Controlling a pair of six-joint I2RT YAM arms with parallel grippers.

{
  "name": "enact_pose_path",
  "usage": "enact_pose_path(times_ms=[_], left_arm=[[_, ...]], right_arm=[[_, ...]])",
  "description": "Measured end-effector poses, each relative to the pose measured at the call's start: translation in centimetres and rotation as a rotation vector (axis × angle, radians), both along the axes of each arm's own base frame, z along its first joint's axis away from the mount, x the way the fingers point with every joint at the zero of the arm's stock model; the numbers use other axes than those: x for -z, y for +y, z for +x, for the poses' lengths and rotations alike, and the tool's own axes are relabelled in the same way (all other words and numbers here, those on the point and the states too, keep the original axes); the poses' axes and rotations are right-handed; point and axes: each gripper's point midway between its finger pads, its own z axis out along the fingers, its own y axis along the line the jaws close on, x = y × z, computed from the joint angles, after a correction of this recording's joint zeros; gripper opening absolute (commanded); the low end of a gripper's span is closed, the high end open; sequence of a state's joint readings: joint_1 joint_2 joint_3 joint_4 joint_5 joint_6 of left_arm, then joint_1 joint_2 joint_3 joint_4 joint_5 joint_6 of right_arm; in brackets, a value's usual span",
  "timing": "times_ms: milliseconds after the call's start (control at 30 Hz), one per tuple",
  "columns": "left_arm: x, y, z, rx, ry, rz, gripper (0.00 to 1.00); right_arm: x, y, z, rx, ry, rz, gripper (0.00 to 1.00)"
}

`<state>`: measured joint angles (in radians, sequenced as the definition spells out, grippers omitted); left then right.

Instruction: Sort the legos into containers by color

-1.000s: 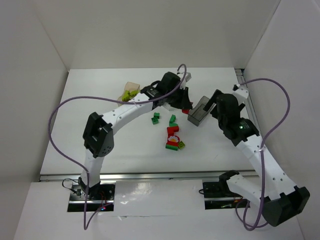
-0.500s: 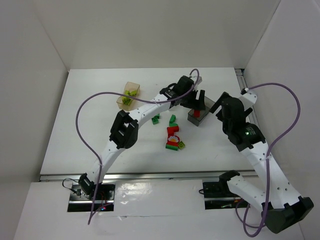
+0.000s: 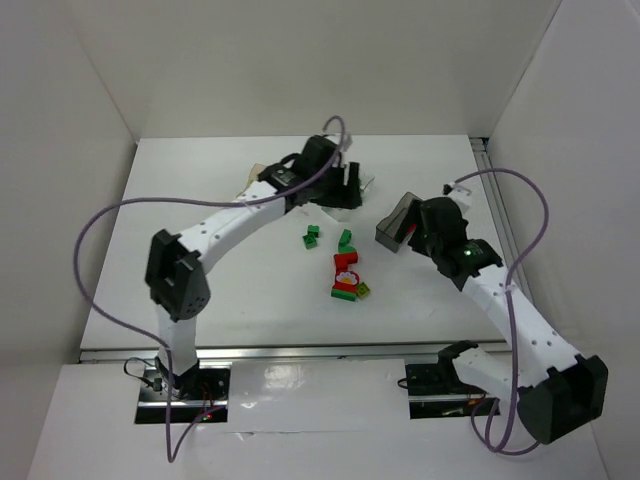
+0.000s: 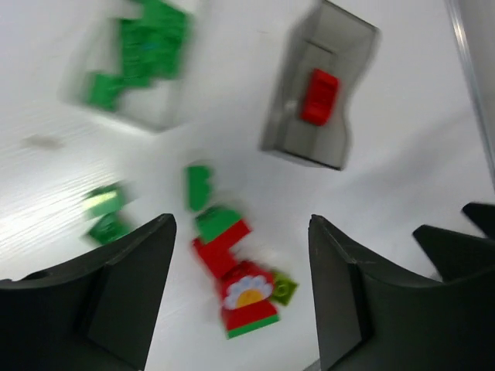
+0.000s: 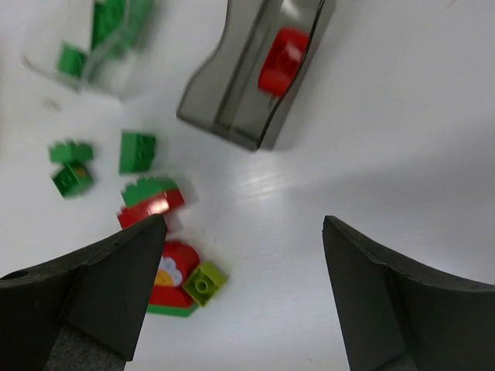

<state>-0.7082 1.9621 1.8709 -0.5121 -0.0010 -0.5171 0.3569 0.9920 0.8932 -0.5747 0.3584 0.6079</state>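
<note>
The lower red brick sticks out past the green lego, so my right gripper needs to move from the grey container down onto it next.
The smoky grey container (image 3: 392, 228) (image 4: 317, 93) (image 5: 251, 73) holds one red lego (image 4: 319, 97) (image 5: 282, 60). A clear container (image 4: 139, 66) (image 5: 100, 39) holds several dark green legos. The amber container (image 3: 256, 170) shows only as a sliver behind the left arm. Loose on the table lie green legos (image 3: 313, 235) (image 3: 345, 240) and a red and green cluster (image 3: 348, 278) with a flower brick (image 4: 249, 297) (image 5: 172, 282) and a lime lego (image 4: 284, 287) (image 5: 204, 282). My left gripper (image 3: 345, 190) (image 4: 240, 290) hangs open and empty over the table. My right gripper (image 3: 412, 230) (image 5: 244, 290) is open and empty beside the grey container.
White walls close in the table at the back and both sides. A metal rail (image 3: 490, 190) runs along the right edge. Purple cables (image 3: 100, 250) loop out from both arms.
The left gripper carried a red lego over the grey container, opened, and swung back left toward the clear container. The red lego now lies in the grey container. The right arm shifted left.
</note>
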Motion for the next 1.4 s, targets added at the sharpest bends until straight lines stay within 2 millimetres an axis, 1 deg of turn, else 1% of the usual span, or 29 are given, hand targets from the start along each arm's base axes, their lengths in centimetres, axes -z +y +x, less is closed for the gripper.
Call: enact_pose_path(times_ms=[33,100,133,200,233,300,367,433,500,533,600,800,867,900,1000,1033,1133,1167,1300,1400], left_arm=[[-0.6,2.4,0.0,-0.062,0.001,0.009,0.78],[-0.8,7.9,0.2,-0.206,0.015,0.031,0.79],[-0.5,10.2,0.0,-0.259,0.028,0.046,0.79],[0.8,15.1,-0.3,-0.382,0.060,0.078,0.79],[1.5,16.8,-0.7,-0.428,0.082,0.093,0.79],[3.2,19.0,-1.7,-0.477,0.119,0.132,0.79],[4.7,19.6,-2.7,-0.491,0.156,0.157,0.79],[5.8,19.8,-3.3,-0.491,0.180,0.175,0.79],[6.4,19.9,-3.8,-0.490,0.196,0.187,0.79],[6.6,20.0,-3.8,-0.490,0.198,0.190,0.79],[7.0,20.2,-4.1,-0.492,0.206,0.196,0.79],[7.2,20.9,-4.3,-0.505,0.209,0.198,0.79],[7.0,21.1,-4.3,-0.512,0.207,0.195,0.78],[7.0,21.3,-4.1,-0.517,0.206,0.194,0.78],[7.0,21.7,-4.0,-0.524,0.209,0.192,0.78],[7.0,21.8,-3.9,-0.524,0.211,0.189,0.78],[7.1,21.8,-3.9,-0.512,0.226,0.176,0.78],[7.4,21.8,-3.9,-0.504,0.234,0.178,0.78],[8.5,21.5,-3.8,-0.480,0.268,0.195,0.78],[9.1,21.2,-4.1,-0.463,0.299,0.190,0.78]], right_arm=[[1.6,0.8,-0.1,-0.036,0.047,0.000,0.91],[4.8,3.0,-0.5,-0.125,0.146,0.004,0.93],[6.0,4.2,-0.7,-0.176,0.186,0.000,0.94],[8.0,7.0,-1.1,-0.280,0.247,-0.010,0.94],[8.7,8.3,-1.3,-0.329,0.270,-0.018,0.94],[10.0,10.6,-1.4,-0.410,0.304,-0.037,0.94],[10.9,12.5,-1.4,-0.473,0.323,-0.053,0.92],[11.6,13.8,-1.0,-0.510,0.338,-0.068,0.91],[12.2,14.9,-0.4,-0.537,0.347,-0.081,0.86],[12.5,15.3,0.0,-0.545,0.348,-0.088,0.86],[13.1,15.9,0.4,-0.558,0.352,-0.096,0.83],[14.7,16.5,0.6,-0.570,0.385,-0.110,0.74],[15.0,16.7,0.7,-0.570,0.392,-0.110,0.70],[15.1,16.8,0.7,-0.573,0.393,-0.107,0.67],[15.2,17.1,0.9,-0.572,0.387,-0.098,0.61],[15.2,17.3,1.0,-0.573,0.381,-0.094,0.56],[15.3,17.6,1.1,-0.573,0.373,-0.089,0.48],[15.4,17.7,1.1,-0.576,0.374,-0.090,0.46],[15.5,18.1,1.3,-0.583,0.370,-0.090,0.46],[15.6,18.2,1.4,-0.588,0.367,-0.095,0.37]])
